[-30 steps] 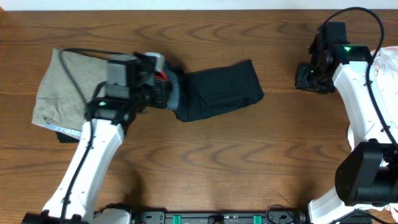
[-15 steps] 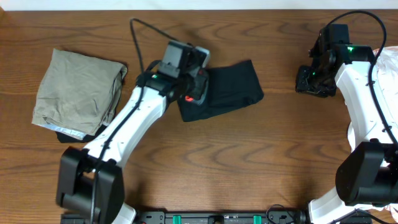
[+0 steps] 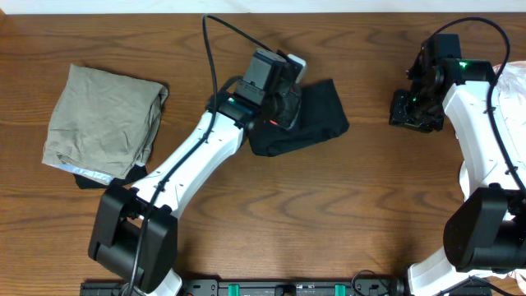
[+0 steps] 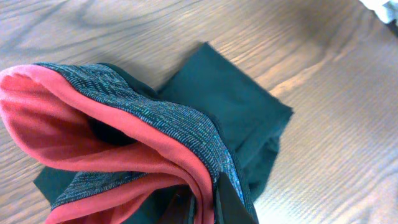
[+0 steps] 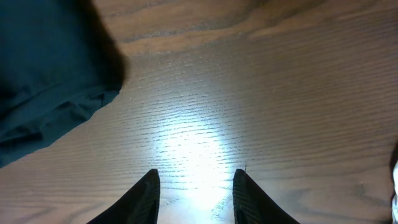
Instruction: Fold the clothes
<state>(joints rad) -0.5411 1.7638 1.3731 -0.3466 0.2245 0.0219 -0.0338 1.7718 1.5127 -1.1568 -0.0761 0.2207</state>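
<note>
My left gripper holds the waistband edge and will move it to the right in the overhead view, over the trousers' flat black end (image 3: 326, 111) (image 4: 239, 98), and let it go, because that end is uncovered.
The clothes, black trousers (image 3: 322, 117), lie at mid-table, partly doubled over. My left gripper (image 3: 281, 108) hangs over their left part, shut on the heather-grey waistband (image 4: 155, 115) with its orange-red edge (image 4: 74, 134); in the left wrist view the band is pinched between the fingers of the left gripper (image 4: 205, 194), and the black legs (image 4: 233, 106) lie flat beneath. My right gripper (image 3: 408, 108) stands apart to the right of the trousers. In its own view the right gripper (image 5: 196, 180) is open over bare wood, with a black corner of the trousers (image 5: 50, 62) at upper left.
A folded khaki-grey garment (image 3: 103, 123) lies at the left, with a dark and pale edge (image 3: 86, 175) sticking out below it. White fabric (image 3: 514, 78) shows at the right edge of the table. The table is brown wood (image 3: 271, 205).
My left arm has swung to the right, carrying the waistband from beside the khaki garment over onto the trouser legs. The right arm has barely moved.
</note>
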